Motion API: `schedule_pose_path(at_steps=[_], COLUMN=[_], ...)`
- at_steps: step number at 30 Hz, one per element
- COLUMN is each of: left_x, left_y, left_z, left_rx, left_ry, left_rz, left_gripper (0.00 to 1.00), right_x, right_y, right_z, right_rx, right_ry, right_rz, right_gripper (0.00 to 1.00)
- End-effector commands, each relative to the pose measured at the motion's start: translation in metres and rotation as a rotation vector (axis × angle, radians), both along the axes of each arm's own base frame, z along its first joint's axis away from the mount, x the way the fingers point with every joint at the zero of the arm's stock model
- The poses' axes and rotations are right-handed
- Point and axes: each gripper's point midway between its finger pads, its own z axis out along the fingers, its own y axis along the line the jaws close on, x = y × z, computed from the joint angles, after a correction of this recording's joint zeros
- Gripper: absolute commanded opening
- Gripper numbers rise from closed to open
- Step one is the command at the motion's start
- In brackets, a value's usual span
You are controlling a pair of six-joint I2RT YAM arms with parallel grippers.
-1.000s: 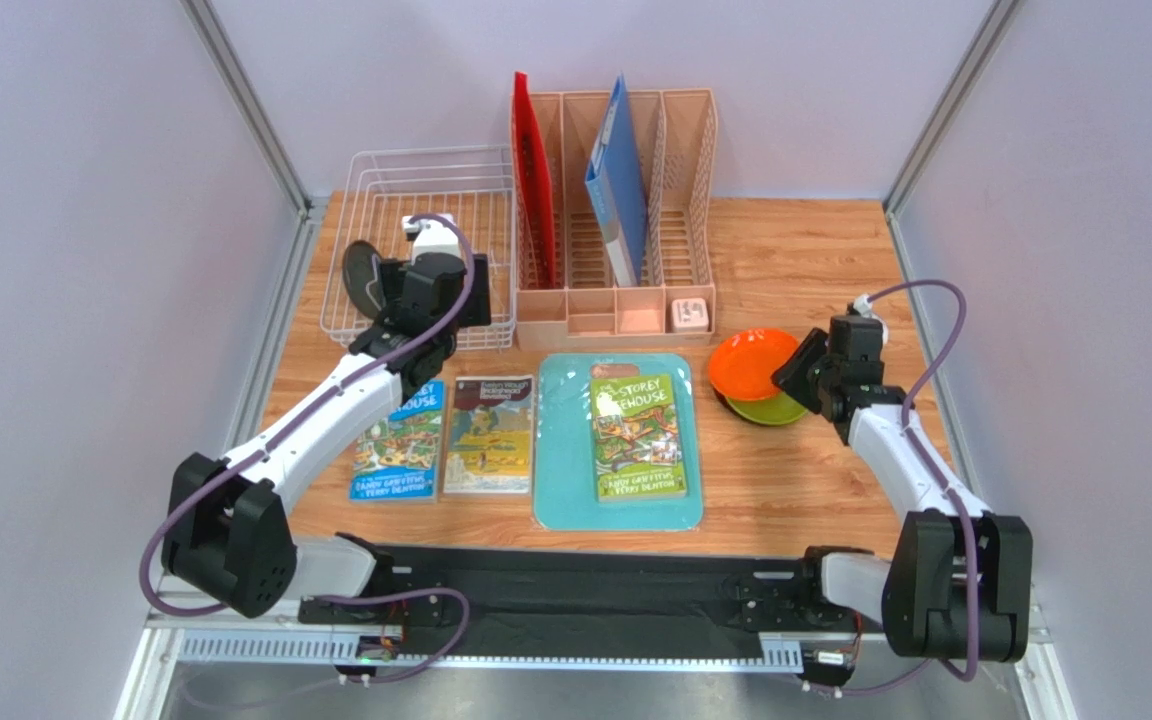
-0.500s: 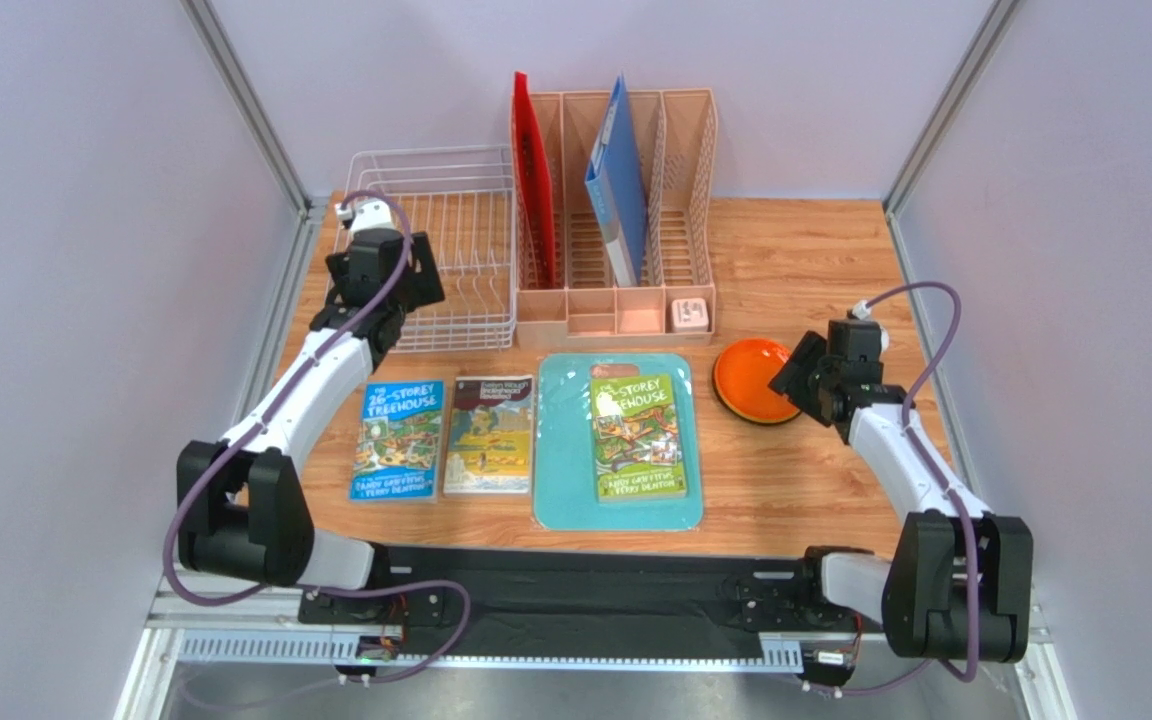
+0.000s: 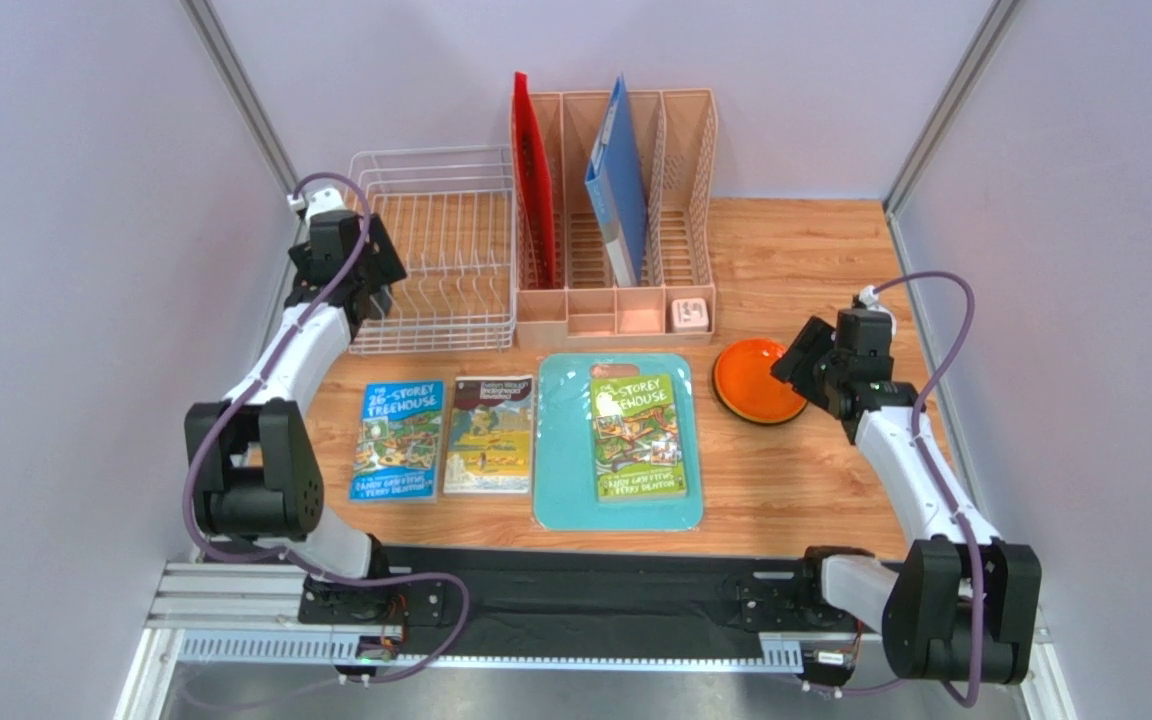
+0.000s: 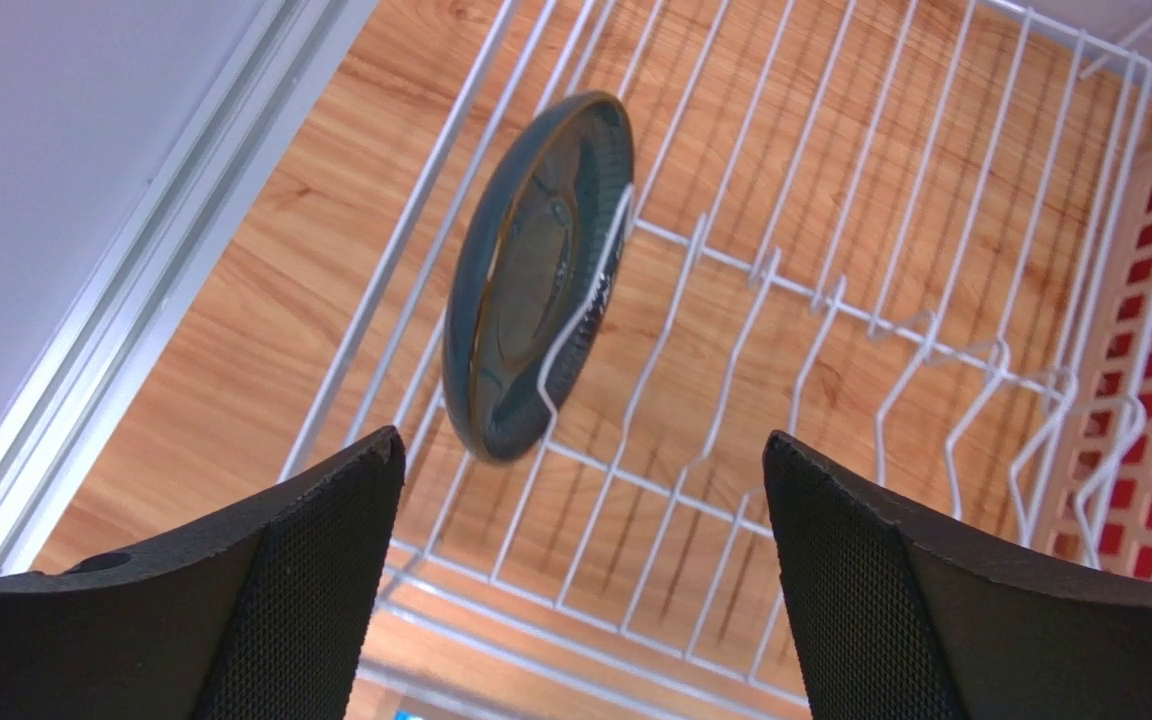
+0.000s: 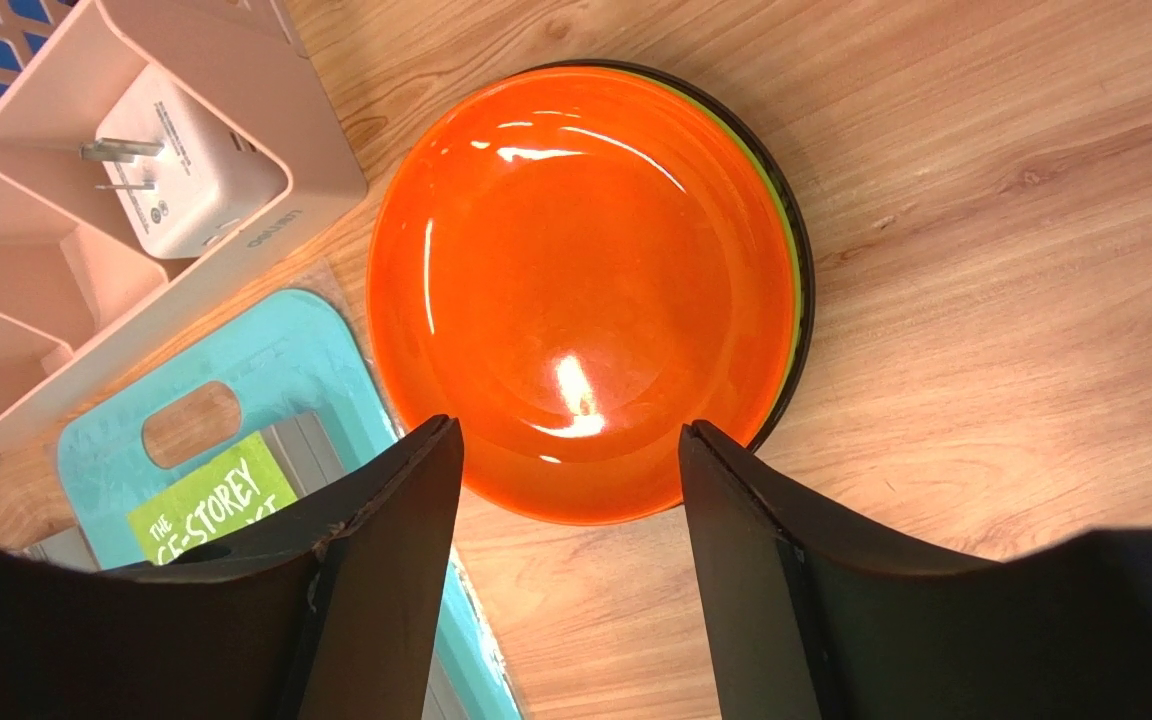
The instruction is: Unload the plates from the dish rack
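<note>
The dark teal-grey plate stands on edge below. The open fingers of my left gripper come down astride the near part of the plate's rim (image 4: 476,357) next and close.
The dark teal-grey plate (image 4: 537,285) stands on edge between the wires at the left end of the white wire dish rack (image 4: 898,323). My left gripper (image 4: 582,440) is open and empty just above and in front of it. In the top view the left gripper (image 3: 361,282) is at the rack's (image 3: 447,180) left side and hides that plate. The orange plate (image 5: 582,285) lies on top of a stack on the table, with a lime green edge (image 5: 797,285) and a dark rim under it. My right gripper (image 5: 570,429) is open just short of the stack (image 3: 755,378).
A peach-pink slotted organizer (image 3: 620,308) with a red and a blue folder stands right of the rack. A white plug adapter (image 5: 184,188) sits in its front tray. A teal cutting board (image 3: 615,510) with a book on it and two more books (image 3: 440,435) lie at the front.
My left gripper has swung left from over the rack's middle to its left end. The orange plate has shifted to lie squarely over the green one, and the right gripper has drawn back slightly.
</note>
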Motion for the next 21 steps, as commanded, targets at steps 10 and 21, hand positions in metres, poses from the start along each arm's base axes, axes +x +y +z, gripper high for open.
schedule_pose_path(at_steps=[10,21], left_x=[0.054,0.068], left_y=[0.038,0.042], left_z=[-0.015,-0.039], left_rx=[0.007,0.008], left_ry=[-0.035,-0.027], left_rz=[0.078,0.09], left_gripper=[0.77,0.47], right_x=[0.019,0.024], right_y=[-0.001,-0.003], right_z=[0.008,-0.011], right_rx=[-0.021,-0.03], right_ry=[-0.016,0.03], right_rz=[0.022,0.028], right_gripper=[0.61,0.61])
